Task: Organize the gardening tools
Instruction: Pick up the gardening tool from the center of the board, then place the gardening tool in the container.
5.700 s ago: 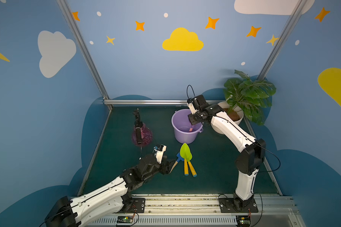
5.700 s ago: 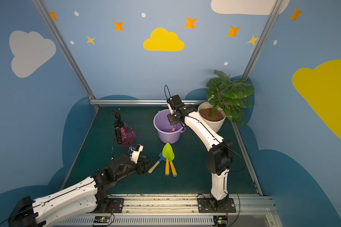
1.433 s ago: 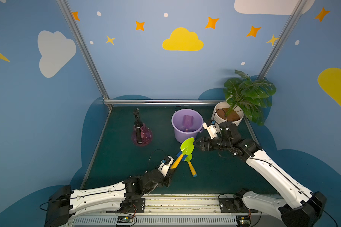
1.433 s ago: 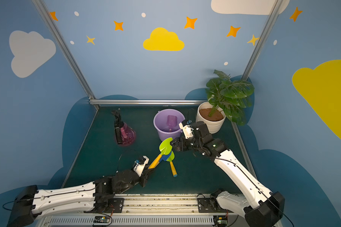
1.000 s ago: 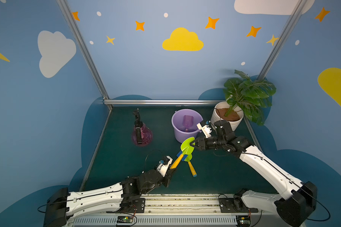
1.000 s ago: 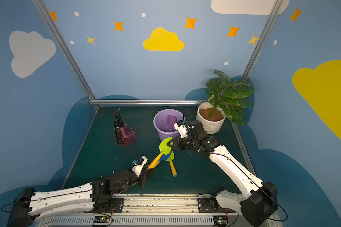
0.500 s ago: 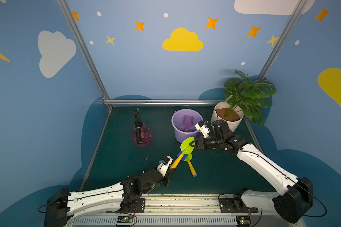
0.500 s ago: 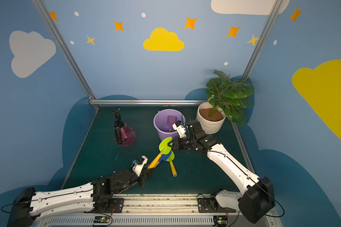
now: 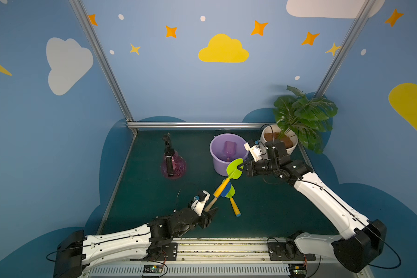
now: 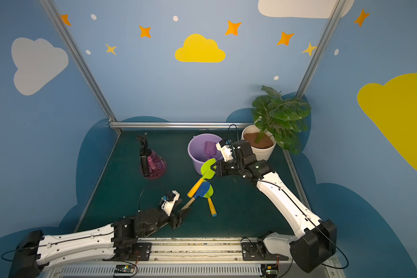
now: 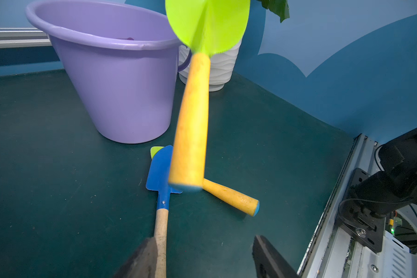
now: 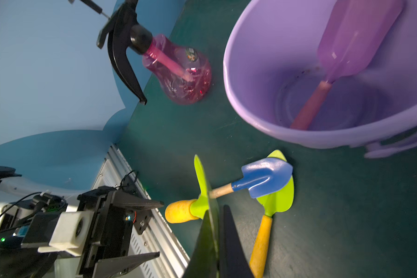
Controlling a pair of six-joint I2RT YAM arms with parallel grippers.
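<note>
My right gripper carries the trowel outward over the rim of the lilac bucket holding the purple scoop next. Then it lowers it and releases the trowel's blade.
My right gripper point(image 9: 242, 167) point(image 12: 217, 211) is shut on the blade of a lime-green trowel point(image 9: 232, 168) point(image 10: 206, 168), which hangs tilted in the air beside the lilac bucket, yellow handle point(image 11: 193, 120) pointing down toward the left arm. My left gripper point(image 9: 210, 212) point(image 11: 205, 238) is open low over the mat, one finger beside the wooden handle of the blue spade point(image 9: 226, 190) point(image 11: 159, 168). The spade lies across a second green trowel point(image 9: 234, 207) point(image 12: 277, 197). A purple scoop point(image 12: 352, 48) stands inside the bucket. The pink spray bottle point(image 9: 172, 166) stands at the left.
The lilac bucket point(image 9: 213, 154) stands at the back middle with the white plant pot point(image 10: 263, 151) and its leafy plant to its right. Blue walls close in three sides. A metal rail point(image 9: 226, 245) with both arm bases runs along the front edge.
My left gripper has let go of the trowel's yellow handle and opened, drawing back slightly. The right gripper has closed on the trowel's blade and now carries it alone.
</note>
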